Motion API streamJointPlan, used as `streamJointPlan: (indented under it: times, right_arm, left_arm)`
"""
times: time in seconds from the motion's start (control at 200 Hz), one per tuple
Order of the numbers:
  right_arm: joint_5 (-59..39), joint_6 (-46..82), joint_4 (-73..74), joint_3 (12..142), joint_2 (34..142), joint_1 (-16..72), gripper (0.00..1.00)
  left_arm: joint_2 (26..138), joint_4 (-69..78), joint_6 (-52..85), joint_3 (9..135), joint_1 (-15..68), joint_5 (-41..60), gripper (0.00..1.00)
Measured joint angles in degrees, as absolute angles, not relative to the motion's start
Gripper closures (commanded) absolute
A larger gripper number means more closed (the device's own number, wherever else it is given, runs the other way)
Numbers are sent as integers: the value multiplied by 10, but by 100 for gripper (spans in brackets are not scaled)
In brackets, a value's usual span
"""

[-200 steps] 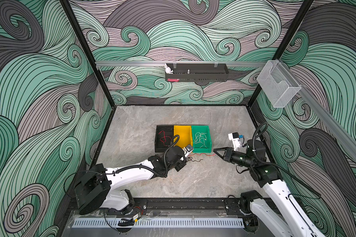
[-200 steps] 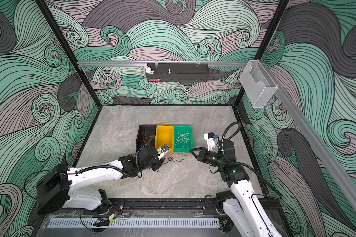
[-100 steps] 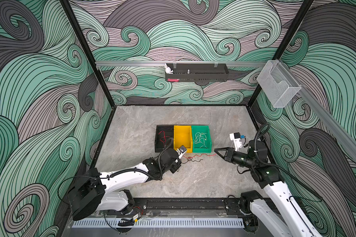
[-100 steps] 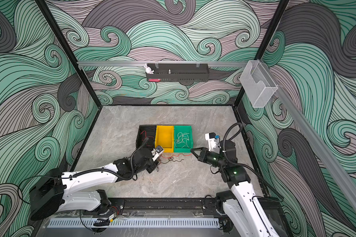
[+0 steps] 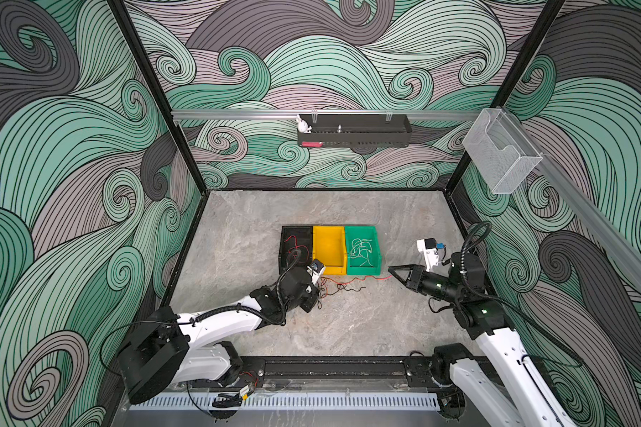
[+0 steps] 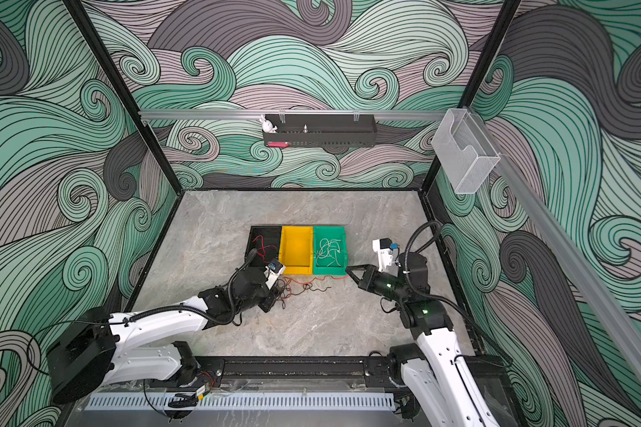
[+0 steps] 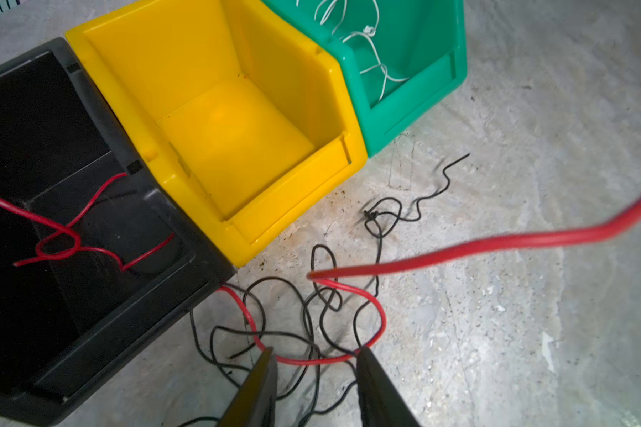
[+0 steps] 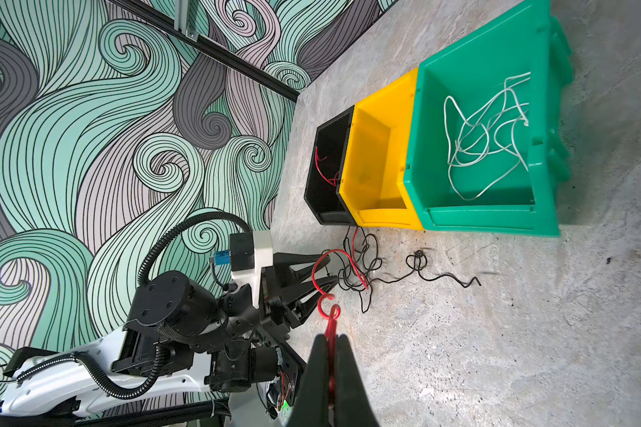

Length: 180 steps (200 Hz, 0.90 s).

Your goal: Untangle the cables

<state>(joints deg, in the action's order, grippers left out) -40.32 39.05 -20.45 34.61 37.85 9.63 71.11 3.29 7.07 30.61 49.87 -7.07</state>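
The left gripper lowers into the tangle next and closes on the black cable (image 5: pixel 332 290) where it crosses the red loop. That part lies between the gripper's open fingers.
The cables lie in front of the bins: a thin red cable (image 5: pixel 363 280) runs from my right gripper into a knot of black cable (image 5: pixel 332 290). My right gripper (image 8: pixel 332 338) is shut on the red cable's (image 8: pixel 328 318) looped end, just off the green bin's corner (image 5: pixel 390 268). My left gripper (image 7: pixel 313 355) hangs open over the tangle, a fingertip on each side of a red cable loop (image 7: pixel 380 321) crossed by black cable (image 7: pixel 380 236). In both top views the left gripper (image 6: pixel 274 301) is by the black bin's front corner.
Three bins stand in a row: the black bin (image 5: pixel 285 236) holds a knotted red cable (image 7: pixel 71 236), the yellow bin (image 5: pixel 328 270) holds nothing, and the green bin (image 5: pixel 376 258) holds white cables (image 8: pixel 478 148). A black cable tail (image 8: pixel 459 281) trails over the stone floor.
My left gripper has drawn back to the left and toward the front, lower over the tangle. The right gripper has barely moved, still shut on the red cable.
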Motion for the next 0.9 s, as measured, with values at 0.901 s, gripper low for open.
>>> streamJointPlan:
  times: [0.901]
  right_arm:
    - [-362, 345, -262, 356, 358, 81, 95]
  left_arm:
    - [799, 44, 121, 332, 481, -48, 96]
